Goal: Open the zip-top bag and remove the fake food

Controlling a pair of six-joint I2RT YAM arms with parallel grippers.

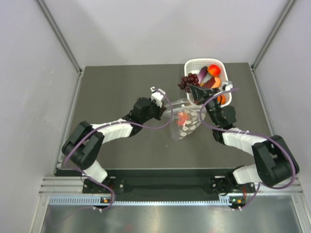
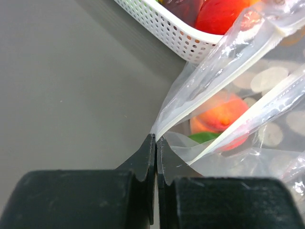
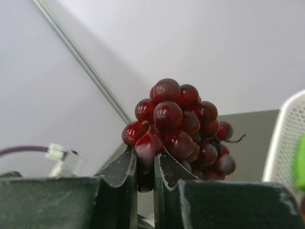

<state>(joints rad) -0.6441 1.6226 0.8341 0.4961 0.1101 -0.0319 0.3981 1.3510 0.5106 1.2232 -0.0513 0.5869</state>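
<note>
The grapes hang past the basket's rim. My right gripper needs to move outward and to the right in the top view next, then down over the white basket.
The clear dotted zip-top bag lies mid-table with its mouth spread open. A red-orange fruit shows inside it, and in the left wrist view with a green leaf. My left gripper is shut on the bag's left edge by the zip strip. My right gripper is shut on the dark purple grape bunch, held in the air left of the white basket. In the right wrist view one grape is pinched between the fingers.
The white lattice basket at the back right holds a purple eggplant, a red-orange fruit and more orange pieces. Its wall is just behind the bag. Grey walls and metal rails enclose the table.
</note>
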